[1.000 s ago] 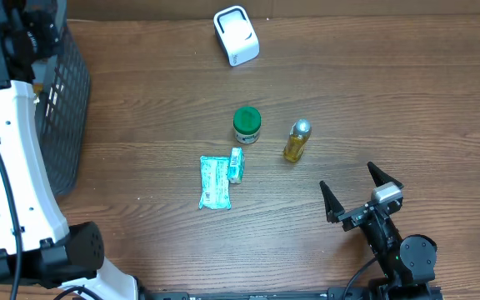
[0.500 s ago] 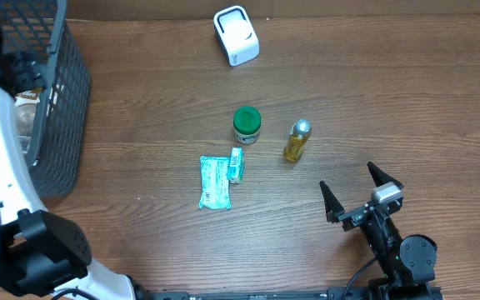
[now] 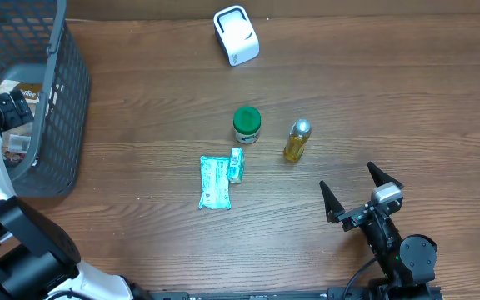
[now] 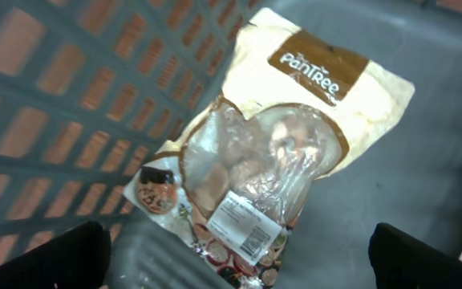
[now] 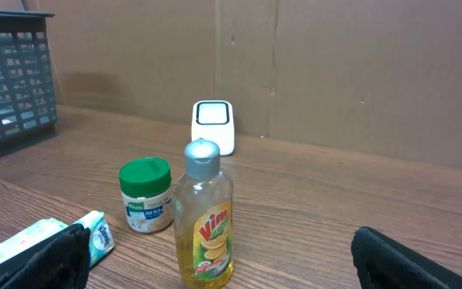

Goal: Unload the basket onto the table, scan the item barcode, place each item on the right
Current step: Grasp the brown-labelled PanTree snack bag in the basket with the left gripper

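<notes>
Next, my left gripper needs to lower its open fingers deeper into the basket [image 3: 61, 100] around the barcode-labelled end of the snack bag, which lies below, and close.
A white barcode scanner [image 3: 236, 35] stands at the back of the table, and the right wrist view shows it too [image 5: 213, 125]. My left gripper [image 4: 239, 261] hangs open over the inside of the dark mesh basket [image 3: 61, 100]. Below it lies a cream and brown snack bag [image 4: 279, 152] with a white barcode label [image 4: 243, 227], not held. My right gripper [image 3: 346, 177] rests open near the front right, empty. It faces a yellow Vim bottle [image 5: 204, 217], which stands apart from its fingers.
Mid-table stand a green-lidded jar [image 3: 247, 125] and the yellow bottle [image 3: 297, 140]. A teal tissue pack [image 3: 214, 182] lies beside a small Kleenex pack [image 3: 237, 164]. The basket fills the far left. A cardboard wall [image 5: 335, 72] backs the table.
My left arm has swung left and toward the table's front, uncovering the basket. Its gripper stays open over the basket. The right arm and the table items have not moved.
</notes>
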